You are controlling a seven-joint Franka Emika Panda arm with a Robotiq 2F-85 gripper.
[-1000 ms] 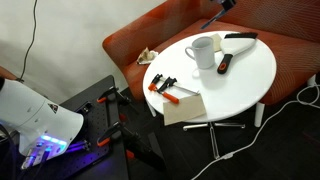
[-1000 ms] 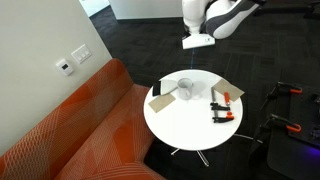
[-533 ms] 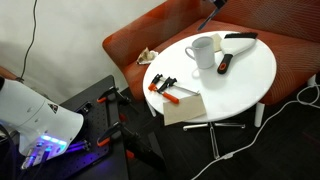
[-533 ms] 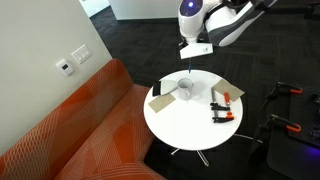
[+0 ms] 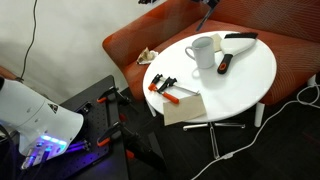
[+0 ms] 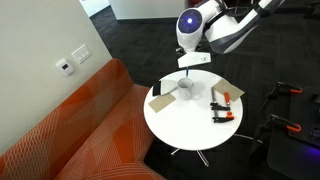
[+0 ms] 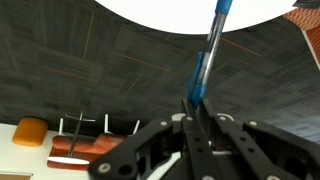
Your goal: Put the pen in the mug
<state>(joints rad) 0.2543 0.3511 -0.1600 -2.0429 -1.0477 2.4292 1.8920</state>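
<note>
My gripper moves down next and brings the pen, still hanging clear of the mug's rim, inside before releasing it, since the mug's opening (image 5: 203,42) lies below my gripper.
The white mug (image 5: 203,50) stands upright on the round white table (image 5: 250,75); it also shows in the other exterior view (image 6: 185,88). My gripper (image 6: 192,63) hangs just above the mug and is shut on the pen (image 6: 186,76), which points down toward the mug's opening. In the wrist view the gripper (image 7: 196,101) pinches the thin blue pen (image 7: 208,50) near its end, and the shaft reaches toward the table's edge (image 7: 180,12). In an exterior view only the gripper's tip (image 5: 207,6) shows at the top border.
On the table lie orange-handled clamps (image 5: 165,87), a black object with a reddish end (image 5: 225,63), a white and black tool (image 5: 240,38) and a flat tan card (image 5: 183,108). The orange sofa (image 6: 70,150) curves behind the table. Cables lie on the floor.
My gripper has moved with the pen across and down, from beyond the table's far side to just above the mug. The things on the table have not moved.
</note>
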